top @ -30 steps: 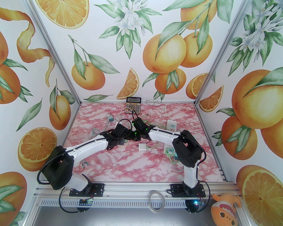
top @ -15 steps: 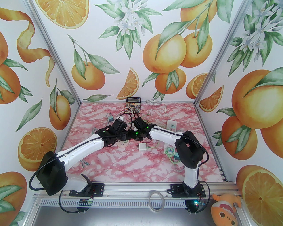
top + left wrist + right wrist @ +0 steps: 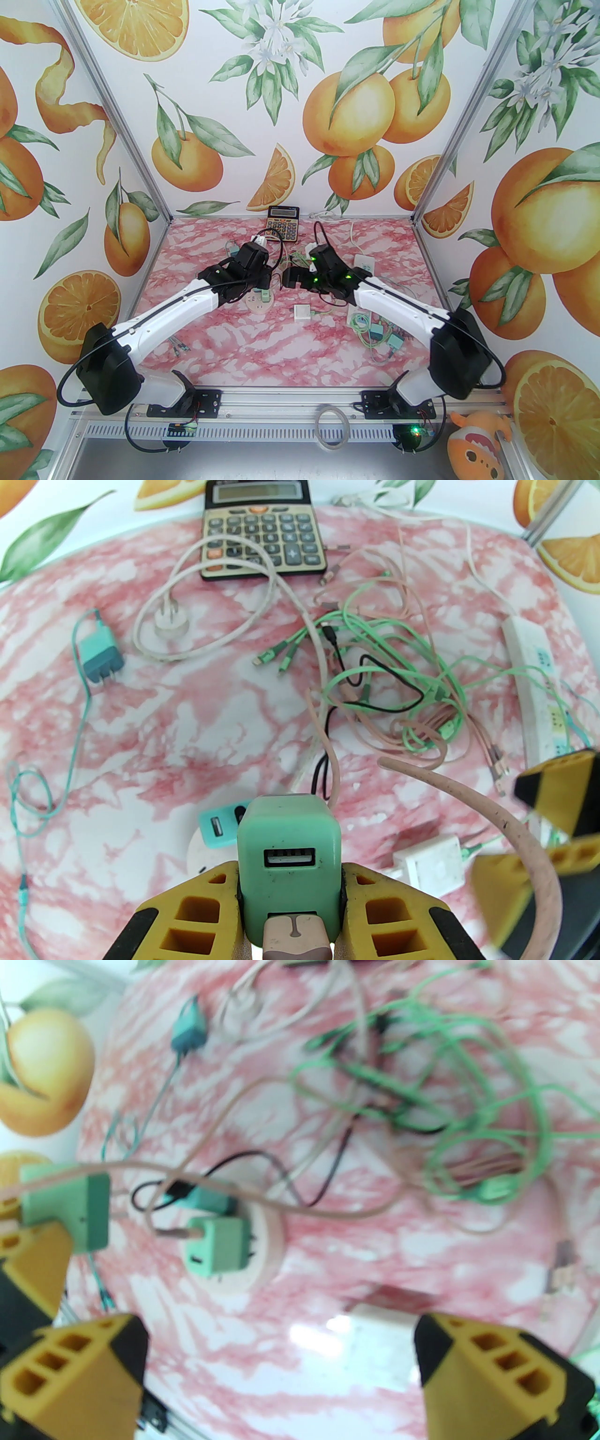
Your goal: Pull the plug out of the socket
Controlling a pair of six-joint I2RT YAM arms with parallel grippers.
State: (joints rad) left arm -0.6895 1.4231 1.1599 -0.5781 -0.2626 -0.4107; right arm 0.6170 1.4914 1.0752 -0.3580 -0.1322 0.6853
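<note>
The green plug goes back and down with my left gripper next, for release on the bare near tabletop below and back from the gripper, clear of cables.
My left gripper (image 3: pixel 290 902) is shut on a green USB plug (image 3: pixel 288 855) with a beige cable in its lower port, held clear above the table. Below it lies the round white socket (image 3: pixel 194 855), with a teal plug (image 3: pixel 222 827) in it. The right wrist view shows the socket (image 3: pixel 267 1246) carrying a green plug (image 3: pixel 215 1246) and a teal one (image 3: pixel 206 1199), with the held plug (image 3: pixel 65 1213) apart at the left. My right gripper (image 3: pixel 281 1382) is open and holds nothing, just right of the socket (image 3: pixel 255 307). From above, the left gripper (image 3: pixel 272 280) and right gripper (image 3: pixel 287 277) nearly face each other.
A calculator (image 3: pixel 283 224) sits at the back edge. Tangled green, beige and black cables (image 3: pixel 398 691) cover the middle. A white power strip (image 3: pixel 364 265) lies at the right, a white adapter (image 3: pixel 302 311) near the socket, a teal plug (image 3: pixel 101 656) at the left, and more teal plugs (image 3: pixel 384 337) front right.
The right gripper has opened wide and its arm has swung away to the right. The left arm has lifted the green plug, uncovering the socket.
</note>
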